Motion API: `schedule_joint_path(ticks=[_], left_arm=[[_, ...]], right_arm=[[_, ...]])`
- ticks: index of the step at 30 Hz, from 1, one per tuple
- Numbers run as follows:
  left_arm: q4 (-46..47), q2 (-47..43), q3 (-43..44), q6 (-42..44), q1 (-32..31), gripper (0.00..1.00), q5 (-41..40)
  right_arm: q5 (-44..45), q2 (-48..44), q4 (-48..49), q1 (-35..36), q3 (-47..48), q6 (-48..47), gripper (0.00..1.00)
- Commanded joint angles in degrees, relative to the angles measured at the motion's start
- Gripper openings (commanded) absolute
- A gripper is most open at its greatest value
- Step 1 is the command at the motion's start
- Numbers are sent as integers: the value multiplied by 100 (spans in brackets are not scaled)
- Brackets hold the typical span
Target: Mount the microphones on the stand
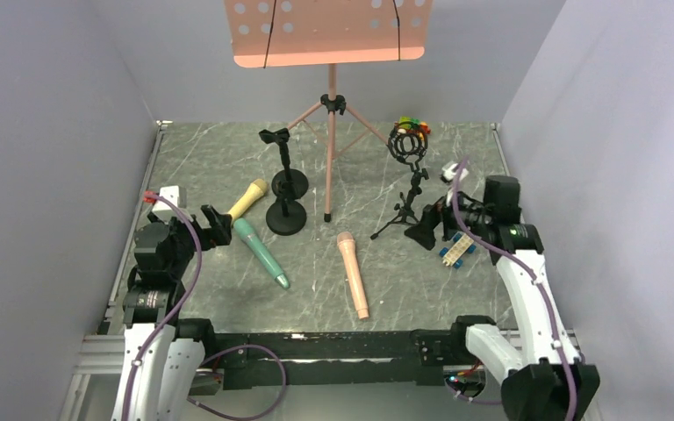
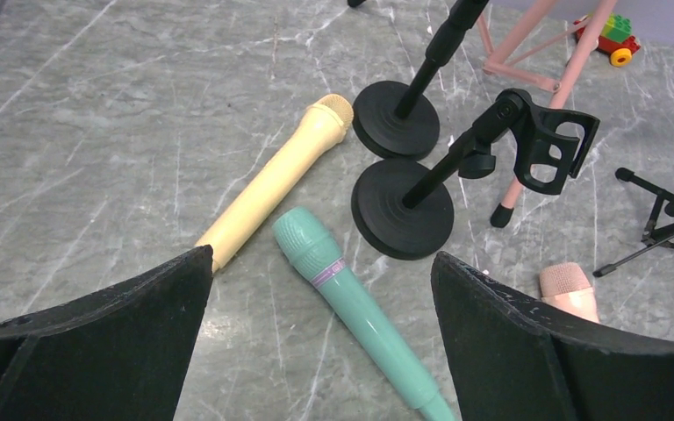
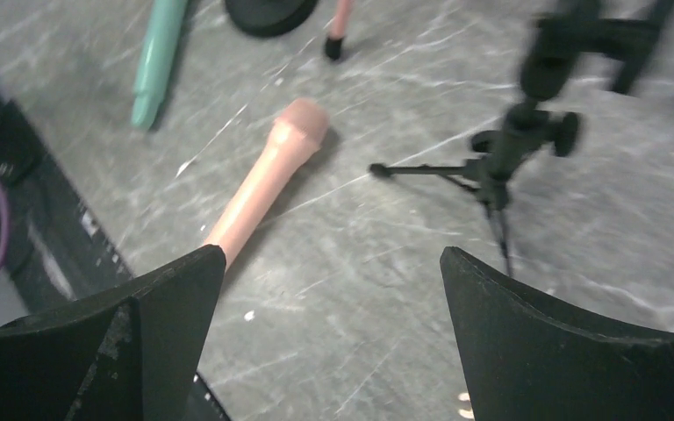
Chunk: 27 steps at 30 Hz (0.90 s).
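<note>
I should move my right gripper to the left in the top view and down onto the salmon pink microphone's neck (image 1: 348, 249) (image 3: 282, 149), because the bare table on both sides of the neck leaves room for my fingers.
Three microphones lie flat on the grey marble table: a pale yellow one (image 1: 247, 199) (image 2: 272, 184), a teal one (image 1: 261, 253) (image 2: 360, 316) and a salmon pink one (image 1: 352, 273) (image 3: 263, 180). Two black round-base stands (image 1: 286, 215) (image 2: 404, 206) sit just right of the yellow head; the nearer one carries an empty clip (image 2: 548, 145). A black tripod stand (image 1: 408, 189) (image 3: 505, 149) with a ring mount stands further right. My left gripper (image 1: 218, 226) (image 2: 320, 256) hovers open over the teal microphone's head. My right gripper (image 1: 426, 230) (image 3: 332, 253) is open beside the tripod, above bare table.
A tall pink music stand (image 1: 329, 44) rises at the back centre, its legs behind the round bases. Brick toy cars sit by the right arm (image 1: 456, 250) and at the back right (image 1: 412, 125). Grey walls enclose the table.
</note>
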Motion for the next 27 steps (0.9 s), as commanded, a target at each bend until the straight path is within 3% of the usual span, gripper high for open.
schedule_joint_path(ticks=[1,9,15,18,21,27], left_arm=[[242,91,118,-213,-18,99,254],[123,-36,122,-136,-248,99,-18],[-9,41,185,-185,-342,99,-193],[-172,-71,196,-503,-361,99,-68],[-455,-387,37,-973,-361,99,215],[-968,-1046,-263,-1606,-362,99,263]], right_arm=[[227,394,-786,843,449,-850,100],[986,1270,-684,2443,570,-508,100],[1620,2117,-9,3342,557,415,100],[2143,2531,440,3650,566,1385,100],[3224,2803,823,4068,527,2305,100],[4575,3912,808,4753,1025,2958,100]])
